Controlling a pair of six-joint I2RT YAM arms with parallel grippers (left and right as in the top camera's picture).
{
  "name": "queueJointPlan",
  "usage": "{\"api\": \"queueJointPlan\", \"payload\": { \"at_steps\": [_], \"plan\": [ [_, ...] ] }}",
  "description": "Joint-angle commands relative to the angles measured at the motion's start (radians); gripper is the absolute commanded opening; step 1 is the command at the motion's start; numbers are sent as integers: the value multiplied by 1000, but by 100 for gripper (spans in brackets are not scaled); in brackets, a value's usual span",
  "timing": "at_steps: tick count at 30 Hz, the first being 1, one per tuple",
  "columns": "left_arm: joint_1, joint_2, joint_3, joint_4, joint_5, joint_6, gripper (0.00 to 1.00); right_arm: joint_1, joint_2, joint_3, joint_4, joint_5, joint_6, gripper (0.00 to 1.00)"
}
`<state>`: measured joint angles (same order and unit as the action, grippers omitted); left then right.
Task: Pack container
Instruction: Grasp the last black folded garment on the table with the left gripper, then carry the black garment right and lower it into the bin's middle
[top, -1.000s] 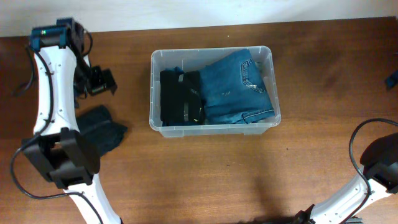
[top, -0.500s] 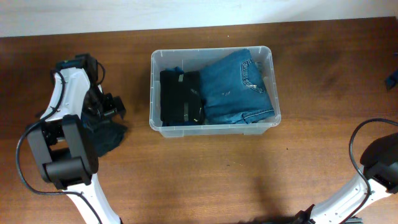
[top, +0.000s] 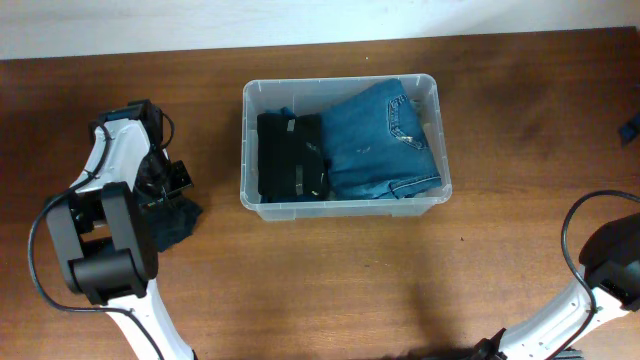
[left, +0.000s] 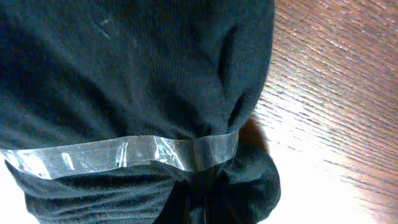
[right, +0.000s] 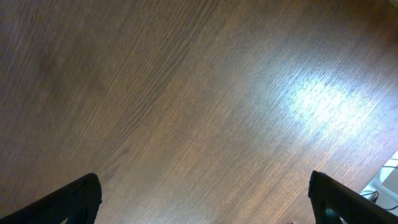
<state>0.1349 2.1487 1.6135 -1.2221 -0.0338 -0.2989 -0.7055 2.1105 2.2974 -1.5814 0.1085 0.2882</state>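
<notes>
My left gripper rises next, crosses over the folded jeans (top: 385, 145), lowers and releases, as they lie beyond the container's rim, to the right in the overhead view.
The clear plastic container (top: 345, 207) stands in the middle of the table and holds a folded black garment (top: 292, 155) beside folded blue jeans (top: 385, 145). Left of it a dark teal-black garment (top: 178, 220) lies on the wood. My left gripper (top: 165, 185) is down on that garment's upper edge. In the left wrist view the dark garment (left: 124, 81), bound by a strip of clear tape (left: 124, 152), fills the frame, and the left gripper (left: 199, 205) is shut with cloth bunched round its jaws. My right gripper (right: 205, 199) is open over bare wood.
The right arm (top: 605, 265) sits at the table's lower right corner, far from the container. A small blue object (top: 630, 128) shows at the right edge. A pale wall runs along the back edge of the table (top: 320, 20).
The left arm came down and toward the front onto the dark garment, and its jaws went from open to shut on the cloth. The right arm has not moved.
</notes>
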Motion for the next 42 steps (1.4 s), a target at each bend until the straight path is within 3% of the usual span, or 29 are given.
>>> {"api": "queueJointPlan", "payload": {
  "at_steps": [1, 6, 14, 20, 30, 42],
  "plan": [
    [-1, -16, 2, 0, 11, 6, 1, -2, -23, -5, 1, 12, 9, 99],
    [-1, -18, 149, -105, 7, 45, 1, -2, -23, -5, 1, 12, 9, 98],
    [-9, -19, 603, -357, 8, 70, 1, -2, -23, -5, 1, 12, 9, 98],
    [-103, -19, 860, -466, 8, 70, 1, -2, -23, -5, 1, 12, 9, 99],
    [-387, -23, 922, -437, 8, 69, 1, -2, -23, -5, 1, 12, 9, 99],
    [-699, -17, 919, -214, -17, 69, 1, -2, -23, -5, 1, 12, 9, 99]
  ]
}}
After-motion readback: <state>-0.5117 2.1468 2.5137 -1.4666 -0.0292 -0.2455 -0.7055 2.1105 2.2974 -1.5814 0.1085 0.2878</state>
